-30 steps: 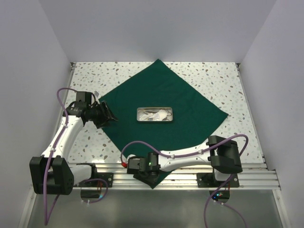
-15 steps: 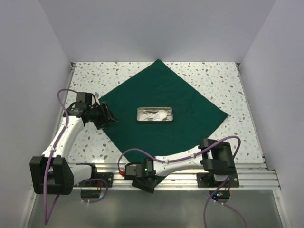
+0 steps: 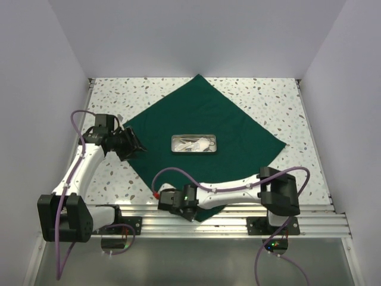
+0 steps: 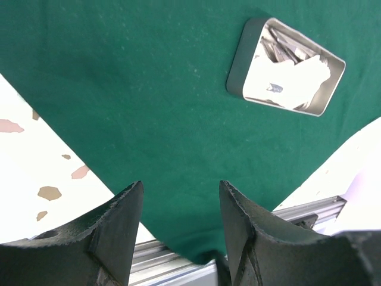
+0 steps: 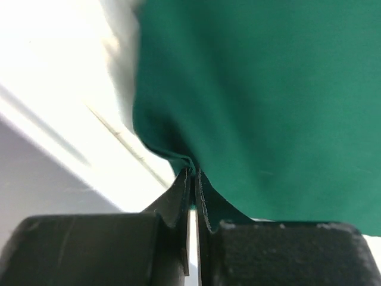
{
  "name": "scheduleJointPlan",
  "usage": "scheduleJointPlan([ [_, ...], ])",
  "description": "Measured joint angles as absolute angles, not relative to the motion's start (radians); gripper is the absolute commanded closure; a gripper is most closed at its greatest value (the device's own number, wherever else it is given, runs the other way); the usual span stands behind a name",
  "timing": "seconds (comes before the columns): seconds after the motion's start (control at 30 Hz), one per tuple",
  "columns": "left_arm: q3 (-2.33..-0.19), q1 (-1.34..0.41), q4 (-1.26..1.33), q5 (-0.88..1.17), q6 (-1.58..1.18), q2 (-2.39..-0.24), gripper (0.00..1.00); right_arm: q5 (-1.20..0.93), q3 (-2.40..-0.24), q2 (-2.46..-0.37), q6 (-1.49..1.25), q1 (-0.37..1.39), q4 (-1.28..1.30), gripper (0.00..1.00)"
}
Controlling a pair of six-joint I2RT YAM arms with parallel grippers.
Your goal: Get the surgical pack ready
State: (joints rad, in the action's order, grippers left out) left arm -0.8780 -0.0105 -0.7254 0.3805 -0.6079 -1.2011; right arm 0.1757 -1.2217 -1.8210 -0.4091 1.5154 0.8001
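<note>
The right gripper lifts the pinched corner outward over the still uncovered tray and releases it next, as the drape's far half lies beyond that tray.
The surgical pack is a dark green drape spread as a diamond on the speckled table, its near corner hanging over the front rail. A small steel tray with instruments and white gauze sits at its middle; the tray also shows in the left wrist view. My right gripper is at the drape's near corner, shut on a pinch of the green cloth. My left gripper hovers over the drape's left corner, open, with the green cloth's edge and bare tabletop below its fingers.
The aluminium rail runs along the table's near edge under the right gripper. White walls enclose the table on three sides. Speckled tabletop shows around the drape, and its bare surface appears left of the cloth.
The right gripper shut on the drape's near corner and shifted slightly back toward the table from the rail. The left arm stayed put.
</note>
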Motion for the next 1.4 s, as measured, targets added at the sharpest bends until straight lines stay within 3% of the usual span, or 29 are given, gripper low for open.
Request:
scheduleJointPlan([
  [0.17, -0.955, -0.009, -0.746, 0.341, -0.591, -1.240, 0.42, 0.260, -1.256, -1.733, -0.397, 1.360, 0.838, 1.00],
  [0.33, -1.033, -0.009, -0.750, 0.307, -0.572, -1.280, 0.43, 0.339, -1.436, -1.734, -0.315, 1.128, 0.864, 1.00],
  [0.6, -1.057, -0.008, -0.751, 0.298, -0.547, -1.346, 0.43, 0.402, -1.898, -1.971, -0.175, 0.866, 0.879, 1.00],
  [0.97, -1.070, -0.009, -0.761, 0.297, -0.525, -1.430, 0.43, 0.403, -2.376, -2.351, -0.112, 0.778, 0.944, 1.00],
  [1.4, -1.099, 0.031, -0.756, 0.298, -0.496, -1.513, 0.43, 0.428, -2.406, -2.386, -0.113, 0.680, 0.947, 1.00],
])
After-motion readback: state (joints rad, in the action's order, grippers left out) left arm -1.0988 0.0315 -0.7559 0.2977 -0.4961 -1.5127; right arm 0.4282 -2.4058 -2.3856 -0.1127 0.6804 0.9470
